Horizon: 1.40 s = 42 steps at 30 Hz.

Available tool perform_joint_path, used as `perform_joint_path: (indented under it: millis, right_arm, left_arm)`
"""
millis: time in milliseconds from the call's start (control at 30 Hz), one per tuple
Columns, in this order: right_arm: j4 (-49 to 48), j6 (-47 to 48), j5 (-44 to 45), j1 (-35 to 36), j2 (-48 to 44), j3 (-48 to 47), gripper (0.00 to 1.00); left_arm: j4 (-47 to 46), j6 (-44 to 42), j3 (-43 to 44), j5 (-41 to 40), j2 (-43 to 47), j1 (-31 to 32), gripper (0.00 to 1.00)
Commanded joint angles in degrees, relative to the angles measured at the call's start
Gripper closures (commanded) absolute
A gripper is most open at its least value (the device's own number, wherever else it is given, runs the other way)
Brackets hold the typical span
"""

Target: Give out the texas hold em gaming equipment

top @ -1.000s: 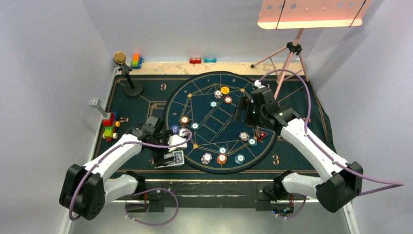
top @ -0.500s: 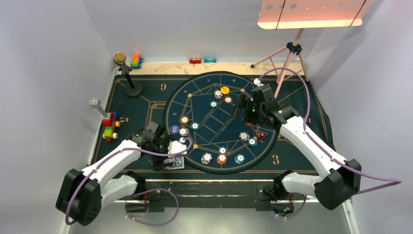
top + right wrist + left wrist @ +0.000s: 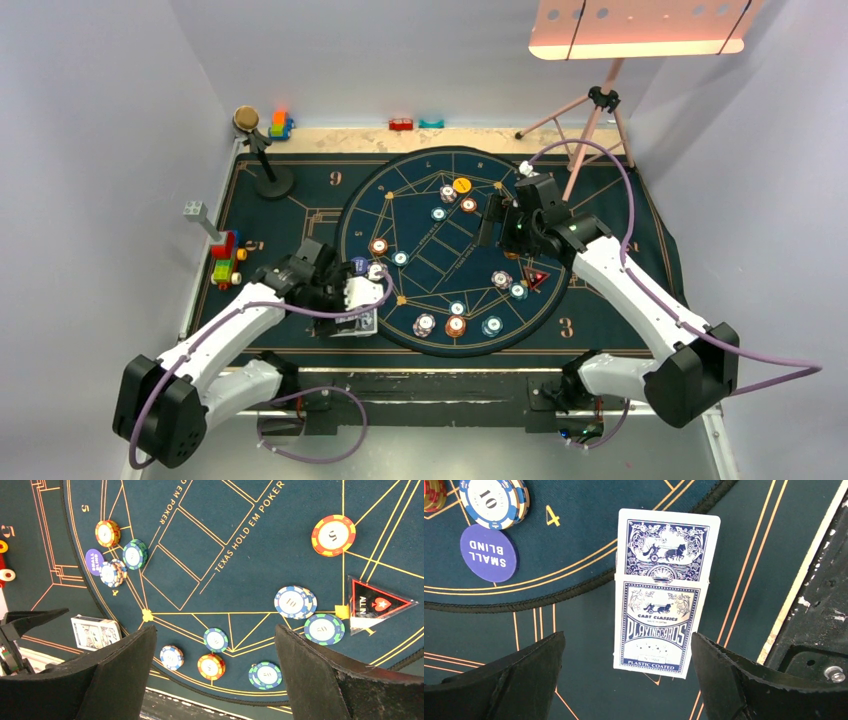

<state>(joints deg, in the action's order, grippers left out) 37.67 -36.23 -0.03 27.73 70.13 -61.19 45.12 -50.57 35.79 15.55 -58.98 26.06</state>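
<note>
My left gripper lowers its open fingers toward the cloth astride the box's near end (image 3: 346,328) (image 3: 654,647) next and closes them on its sides, since the box lies below them.
A blue-and-white playing card box (image 3: 659,625) lies on the dark-green cloth just off the round mat, with a card's patterned back (image 3: 667,545) sticking out of its far end. My left gripper (image 3: 629,680) is open and hangs over the box's near end, a finger on each side and clear of it; in the top view the left gripper (image 3: 350,303) covers part of the box (image 3: 358,323). A "small blind" disc (image 3: 489,552) and a white-blue chip stack (image 3: 494,500) lie nearby. My right gripper (image 3: 490,222) is open and empty above the mat (image 3: 420,170), over several chip stacks (image 3: 211,666).
An orange button disc (image 3: 462,185) and an "all in" triangle (image 3: 377,604) lie on the mat. Toy blocks (image 3: 225,260) and a stand (image 3: 272,182) are at the left. A tripod (image 3: 590,120) stands at the back right. The table's black edge (image 3: 819,605) is close to the box.
My left gripper moved toward the near edge over the card box, then drew back slightly. The right arm has barely moved.
</note>
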Motion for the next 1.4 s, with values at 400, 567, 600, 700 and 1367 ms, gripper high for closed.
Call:
perform_joint_path:
  millis: [400,567,600,700,1367]
  right_arm:
    - [-1.46,0.71,-0.69,-0.14,-1.46,-0.42,0.08]
    - [-1.84,0.63,-1.02,-0.17,-1.15,-0.47,0.08]
    - [-1.89,0.63,-1.02,-0.18,-1.06,-0.44,0.08]
    - [-1.99,0.63,-1.02,-0.18,-0.90,-0.59,0.08]
    - [-19.60,-4.58,-19.63,2.22,-2.52,7.92,0.07]
  left_arm:
    - [1.91,-10.15,-1.68,2.50,-2.81,0.21,0.00]
    - [-1.70,-11.31,-3.11,0.21,-3.69,0.21,0.00]
    - [-2.35,-11.62,-3.49,-0.28,-3.82,0.26,0.00]
    - [-3.71,-12.22,-4.39,-0.98,-4.53,0.29,0.00]
    - [8.09,-2.86,5.85,5.66,0.79,0.13,0.99]
